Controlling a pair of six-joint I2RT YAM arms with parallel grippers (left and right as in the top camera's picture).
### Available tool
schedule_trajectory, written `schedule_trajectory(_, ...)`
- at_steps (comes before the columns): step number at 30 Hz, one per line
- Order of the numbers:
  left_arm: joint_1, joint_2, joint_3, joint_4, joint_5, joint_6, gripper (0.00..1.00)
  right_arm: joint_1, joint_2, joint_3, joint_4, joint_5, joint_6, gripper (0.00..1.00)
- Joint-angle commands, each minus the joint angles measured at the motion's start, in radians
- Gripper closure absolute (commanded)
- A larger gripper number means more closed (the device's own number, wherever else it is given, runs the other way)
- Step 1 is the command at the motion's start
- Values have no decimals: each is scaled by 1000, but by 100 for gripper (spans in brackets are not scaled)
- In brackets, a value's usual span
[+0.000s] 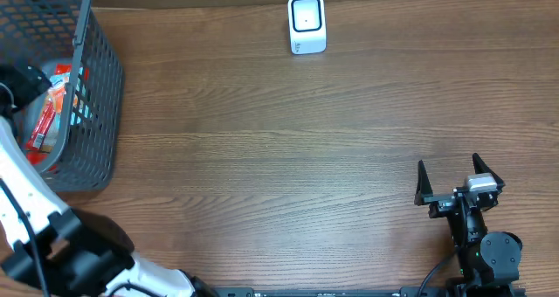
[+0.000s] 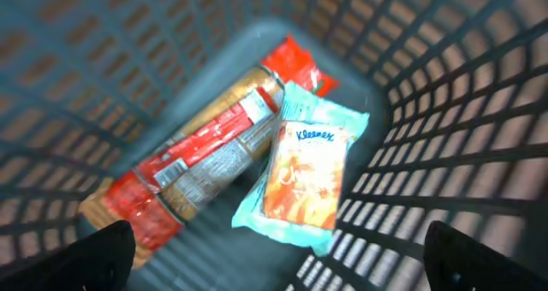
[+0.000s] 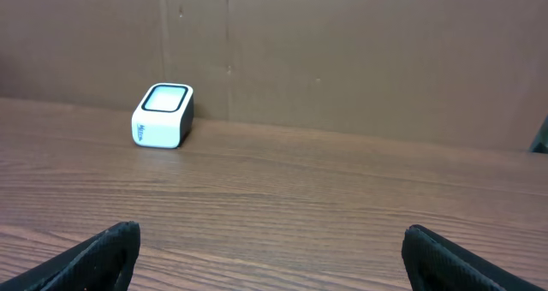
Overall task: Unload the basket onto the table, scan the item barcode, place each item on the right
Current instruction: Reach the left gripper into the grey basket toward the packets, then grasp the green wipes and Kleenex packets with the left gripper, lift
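Observation:
The teal-and-orange tissue pack (image 1: 58, 91) (image 2: 304, 175) comes into my left gripper's closing fingers next, as that gripper lowers between the basket's mesh sides to the basket's bottom, well below my open fingers.
Inside the grey mesh basket (image 2: 445, 128) lie a teal-and-orange tissue pack (image 2: 304, 175) and a long red-and-tan snack package (image 2: 201, 158). My left gripper (image 2: 278, 257) hangs open above them, its dark fingertips (image 2: 107, 252) at the bottom corners of the left wrist view, touching nothing. In the overhead view the left arm reaches into the basket (image 1: 96, 113) at the far left. The white barcode scanner (image 1: 307, 24) stands at the table's back edge, also visible as the scanner (image 3: 163, 115) in the right wrist view. My right gripper (image 1: 458, 183) rests open and empty near the front right.
A brown wall rises behind the scanner. Wooden tabletop (image 1: 279, 157) stretches between the basket and the right arm. The basket's mesh walls close in around the left gripper on all sides.

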Motion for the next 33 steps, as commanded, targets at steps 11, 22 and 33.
schedule_trajectory(11,-5,237,16,58,209,253,0,-5,-8,-11,6,-5,-1,0)
schedule_trajectory(22,-15,357,15,55,202,309,0,-5,-8,-11,6,-5,-1,0)
schedule_trajectory(33,-40,365,-34,95,127,309,0,-5,-8,-11,6,-5,-1,0)
